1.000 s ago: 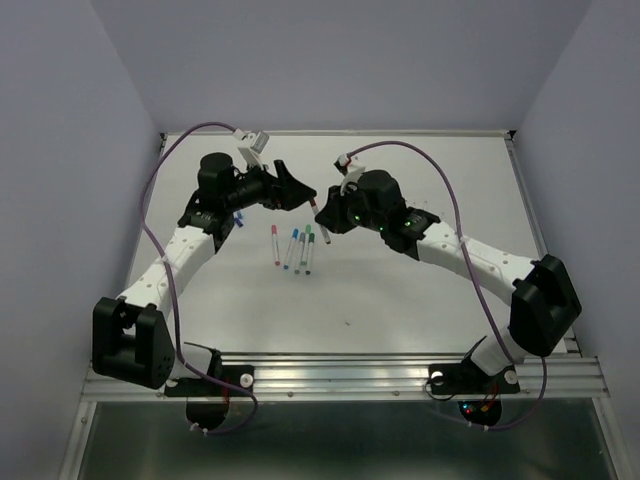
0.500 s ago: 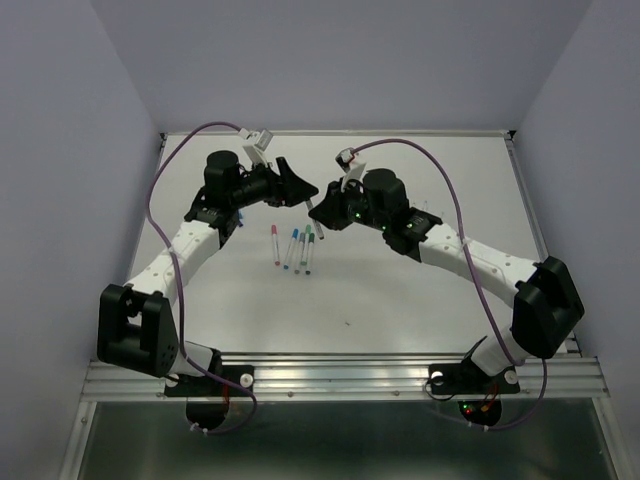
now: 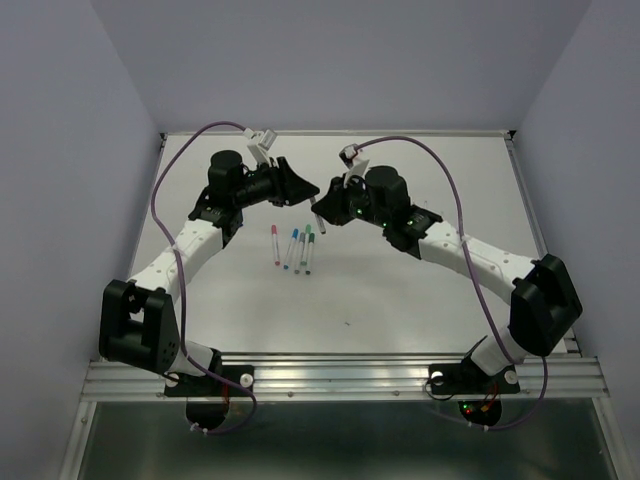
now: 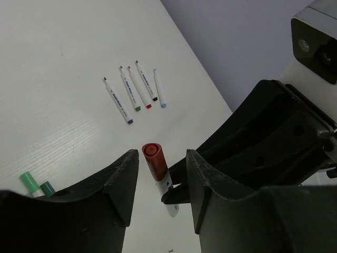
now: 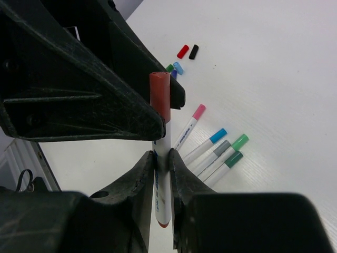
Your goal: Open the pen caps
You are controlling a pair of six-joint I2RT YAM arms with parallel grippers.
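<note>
The uncapped blue and green pens are to the right in the top view, so my right gripper should next swing over there, go down and let go of the pen between them.
My right gripper [image 5: 161,163] is shut on the white barrel of a pen [image 5: 162,190] and holds it off the table. The pen's red cap [image 5: 159,95] points toward my left gripper [image 4: 163,158]. The left jaws stand on either side of that cap [image 4: 153,161], with a gap showing on each side. Both grippers meet at the back middle of the table, left [image 3: 305,190] and right [image 3: 322,205]. Several capped pens [image 3: 295,248] lie side by side just in front of them.
Several loose caps [image 5: 188,51] in red, black, blue and green lie beyond the left gripper. Several uncapped pens [image 4: 134,89] lie in a row on the white table [image 3: 400,290]. The table's raised edges run at the left, right and back.
The left jaws have narrowed from wide open to a smaller gap around the red cap. My right gripper has shifted slightly up and toward the back of the table, and my left gripper slightly to the right. The right grip is unchanged.
</note>
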